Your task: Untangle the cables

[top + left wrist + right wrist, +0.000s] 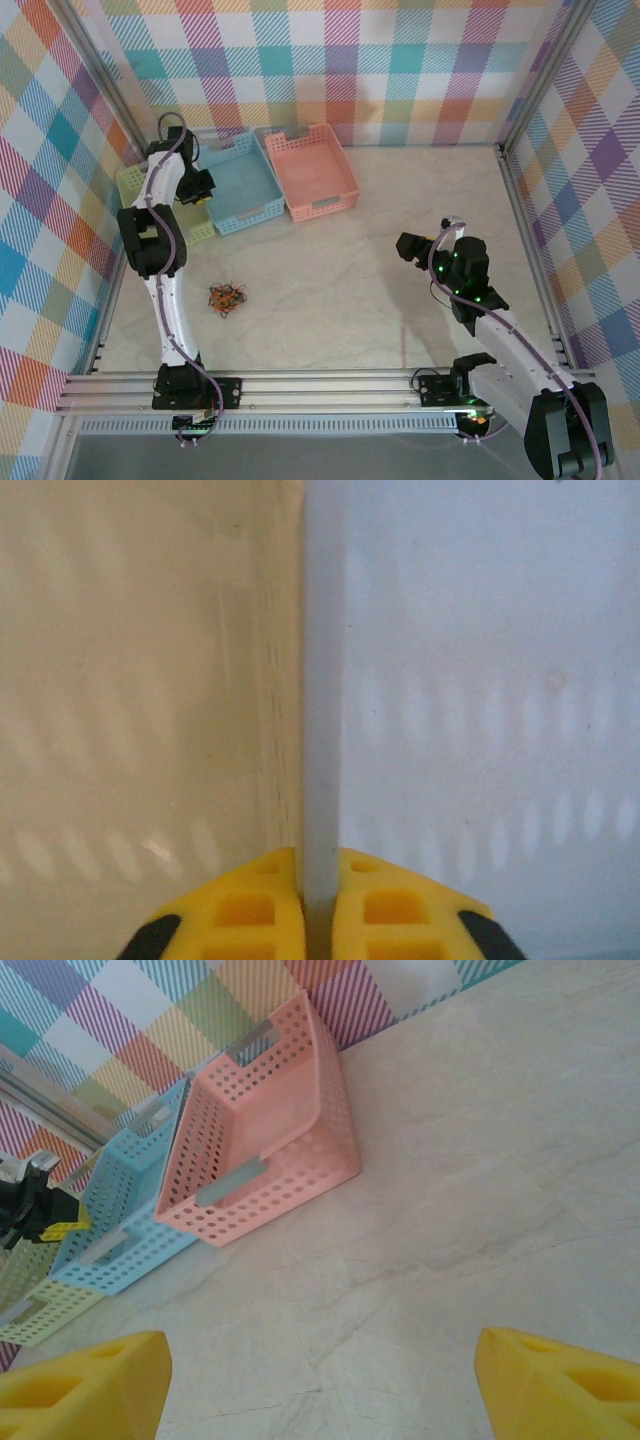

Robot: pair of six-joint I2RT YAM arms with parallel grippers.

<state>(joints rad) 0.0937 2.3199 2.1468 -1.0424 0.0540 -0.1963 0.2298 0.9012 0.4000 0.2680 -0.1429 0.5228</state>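
Observation:
Next, my left gripper carries the thin pale basket side sideways toward the pink basket. It then releases it there, because the baskets stand slanted against the checked back wall.
The cables lie as a small tangled heap of orange-red, black and green wires on the table, to the right of the left arm, with neither gripper touching them. My left gripper is at the back left, where the green basket meets the blue basket. In the left wrist view its yellow fingers are shut on a thin pale basket wall that runs straight up between them. My right gripper hovers over bare table at mid right, open, with nothing between its fingers.
A pink basket stands to the right of the blue one at the back. All three baskets look empty. The right wrist view shows the pink basket, the blue basket and bare marbled table below. Checked walls enclose the table.

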